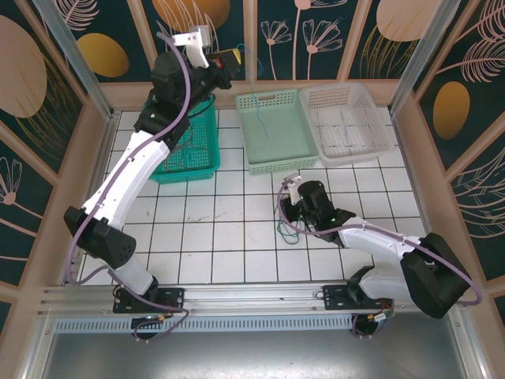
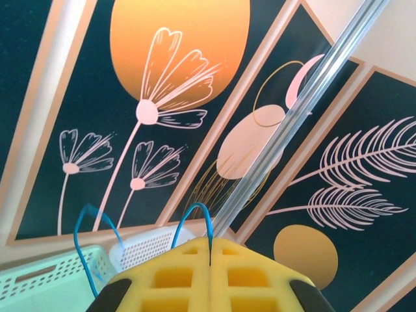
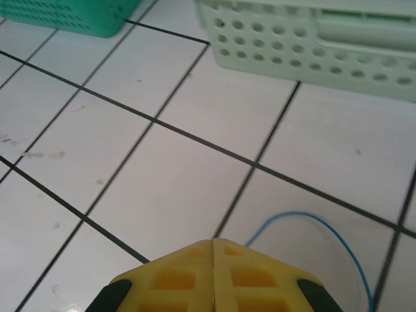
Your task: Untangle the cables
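Next I will move my left gripper toward the white basket, lower and release the blue cable onto the light green basket's bottom below, as the blue cable already dangles over it.
My left gripper (image 1: 227, 58) is raised high at the back left. Its yellow fingers (image 2: 212, 242) are shut on a thin blue cable (image 2: 195, 213), which arches out of the seam and drops to the left. My right gripper (image 1: 284, 197) sits low over the tiles near the middle, fingers (image 3: 213, 242) pressed together. A blue cable (image 3: 318, 220) curves out from behind its right finger across the tile; I cannot tell whether it is pinched. A small tangle of cables (image 1: 289, 229) lies on the floor by the right gripper.
Three baskets stand along the back: teal (image 1: 189, 150) under the left arm, light green (image 1: 272, 130) in the middle, white (image 1: 347, 118) on the right. The light green basket's wall (image 3: 312, 45) is just ahead of the right gripper. Patterned walls enclose the table.
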